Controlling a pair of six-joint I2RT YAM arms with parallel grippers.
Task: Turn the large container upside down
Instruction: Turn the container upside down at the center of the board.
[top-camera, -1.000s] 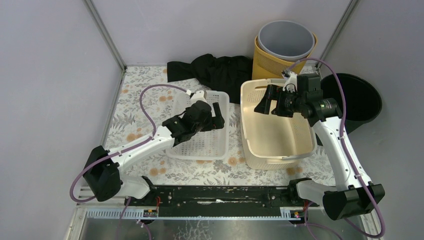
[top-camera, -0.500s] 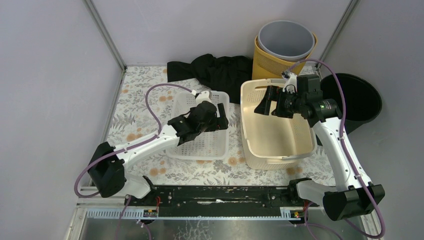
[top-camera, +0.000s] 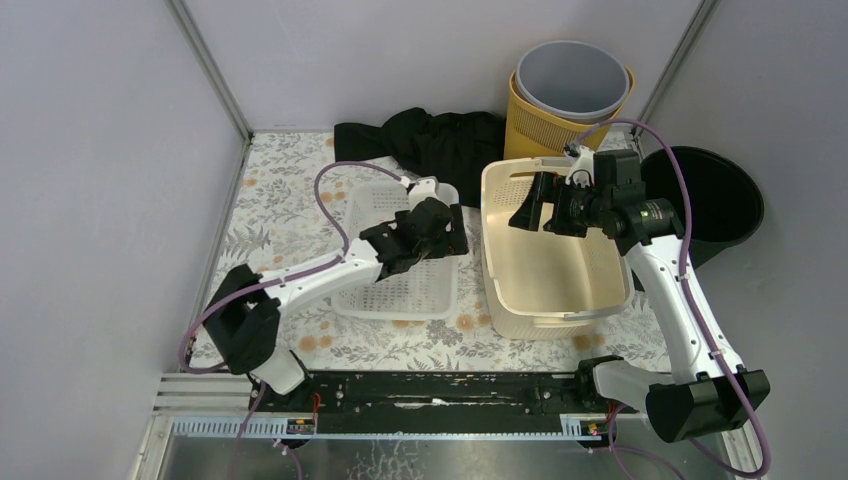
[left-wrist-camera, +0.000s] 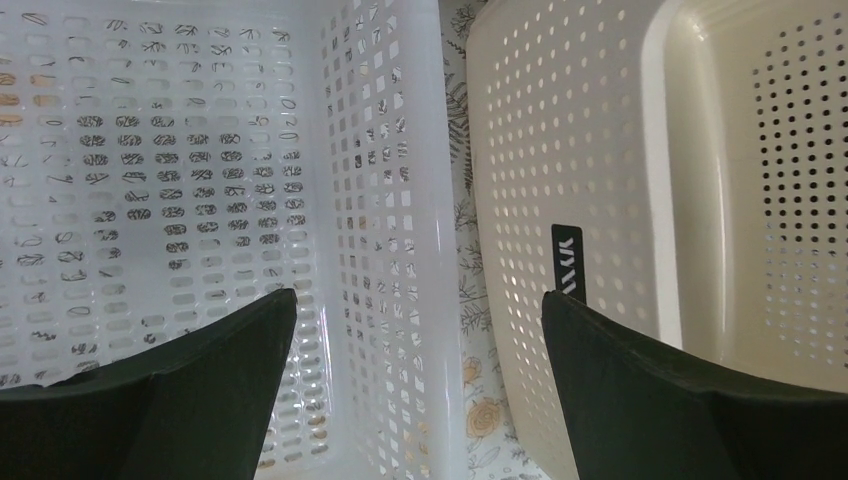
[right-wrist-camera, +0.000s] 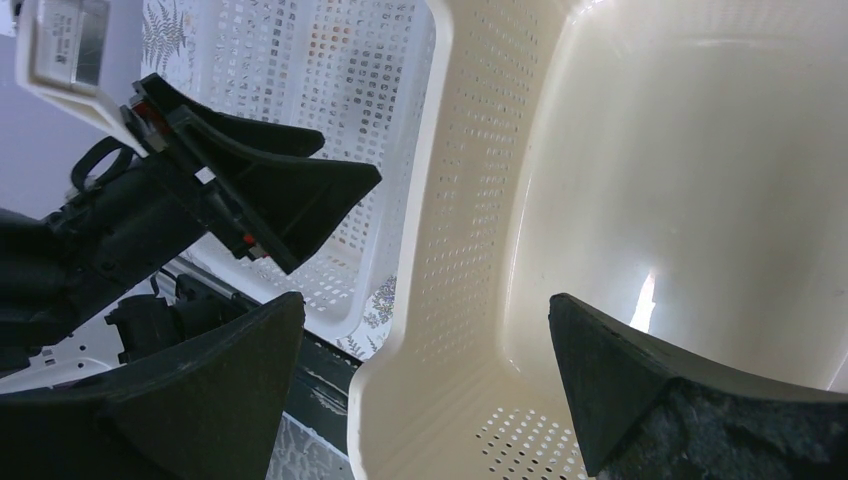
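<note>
The rim of the white basket beside the container already runs between the open fingers, so the left gripper will next move down over that rim and close there.
The large container (top-camera: 560, 272) is a cream perforated tub standing upright, mouth up, on the right of the flowered table. My right gripper (top-camera: 530, 206) hovers open above its left wall; in the right wrist view that wall and rim (right-wrist-camera: 440, 200) run between the fingers of the right gripper (right-wrist-camera: 426, 296) without touching them. My left gripper (top-camera: 448, 232) is open over the right wall of the white basket (top-camera: 400, 270), just left of the container. In the left wrist view the left gripper (left-wrist-camera: 420, 295) spans that white wall, with the container's outer side (left-wrist-camera: 590, 150) at its right finger.
The white slotted basket (left-wrist-camera: 150, 150) lies beside the container, a narrow strip of tablecloth between them. Behind are a black cloth (top-camera: 430, 140) and a grey bin inside a yellow basket (top-camera: 570, 85). A black round bin (top-camera: 712, 195) stands at the right. A black rail (top-camera: 440, 390) runs along the front edge.
My left arm has shifted a little to the right, carrying its open gripper from over the right part of the white basket to its right wall, close to the container. The right arm has hardly moved.
</note>
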